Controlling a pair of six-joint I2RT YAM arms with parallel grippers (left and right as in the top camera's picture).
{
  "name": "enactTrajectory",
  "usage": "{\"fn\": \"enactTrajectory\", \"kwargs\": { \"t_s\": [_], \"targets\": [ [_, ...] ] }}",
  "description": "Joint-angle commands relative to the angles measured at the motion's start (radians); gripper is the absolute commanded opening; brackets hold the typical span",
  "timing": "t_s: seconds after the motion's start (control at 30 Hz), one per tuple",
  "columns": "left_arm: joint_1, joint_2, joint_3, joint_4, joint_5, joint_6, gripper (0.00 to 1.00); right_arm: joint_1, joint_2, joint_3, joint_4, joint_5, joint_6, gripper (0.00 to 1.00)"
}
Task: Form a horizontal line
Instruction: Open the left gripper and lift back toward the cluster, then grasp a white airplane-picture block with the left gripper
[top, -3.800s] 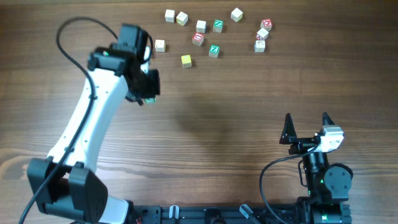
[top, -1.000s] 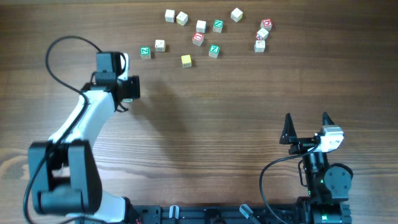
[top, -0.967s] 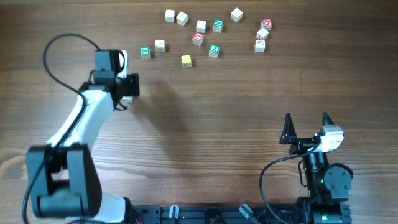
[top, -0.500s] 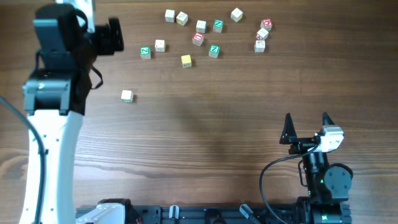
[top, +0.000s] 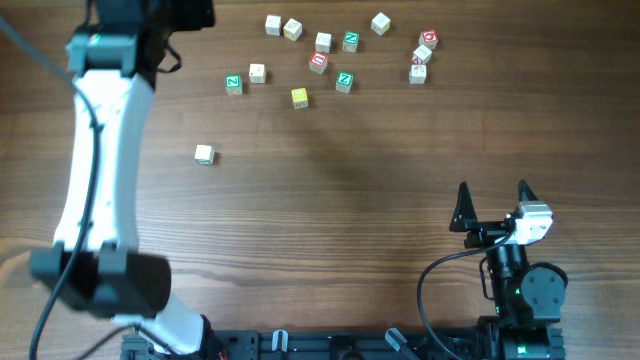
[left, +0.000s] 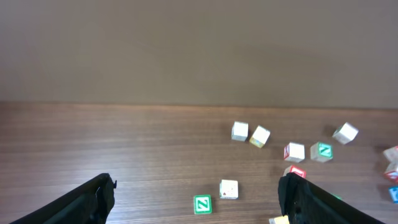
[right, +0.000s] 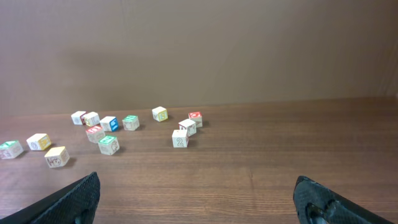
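I will next tilt my left gripper and lower it, to the right in the overhead view, to the whitish cube that a gap separates from the green-letter one.
No horizontal line of touching cubes shows in any view; the small letter cubes lie apart. One whitish cube (top: 204, 154) lies alone on the wood left of centre. A green-letter cube (top: 233, 85) (left: 202, 204) and a whitish cube (top: 257, 73) (left: 229, 189) sit side by side with a gap further back. My left gripper (top: 188, 12) (left: 196, 186) is open and empty at the far left edge, well above the table, looking down at those two. Near the front right my right gripper (top: 492, 195) (right: 198, 186) stands open with nothing in it.
Several loose cubes are scattered along the far side, among them a yellow one (top: 299, 97), a red-faced one (top: 319, 62), two green-letter ones (top: 345, 81) and a small cluster at the right (top: 421, 58). The left arm (top: 100, 150) spans the left side.
The left gripper opened, left the whitish cube on the table left of centre, and rose away toward the far left edge. The right arm has not moved.
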Motion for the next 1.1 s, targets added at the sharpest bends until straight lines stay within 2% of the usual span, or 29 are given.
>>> {"fn": "enactTrajectory", "kwargs": {
  "t_s": [0.0, 0.1, 0.37, 0.43, 0.9, 1.07],
  "targets": [
    [-0.040, 0.136, 0.105, 0.003, 0.021, -0.009, 0.86, 0.005, -0.004, -0.001, 0.002, -0.015, -0.018, 1.00],
    [-0.068, 0.260, 0.157, 0.007, 0.021, -0.006, 0.86, 0.005, -0.004, -0.001, 0.002, -0.015, -0.018, 1.00],
    [-0.081, 0.488, 0.158, -0.002, 0.021, -0.007, 0.81, 0.005, -0.004, -0.001, 0.002, -0.015, -0.018, 1.00],
    [-0.086, 0.528, 0.158, -0.007, 0.061, -0.007, 0.80, 0.005, -0.004, -0.001, 0.002, -0.015, -0.018, 0.99],
    [-0.111, 0.654, 0.156, 0.003, 0.106, -0.007, 0.73, 0.005, -0.004, -0.001, 0.002, -0.015, -0.018, 1.00],
    [-0.114, 0.654, 0.156, -0.002, 0.106, -0.007, 0.62, 0.005, -0.004, -0.001, 0.002, -0.015, -0.018, 1.00]
  ]
}}
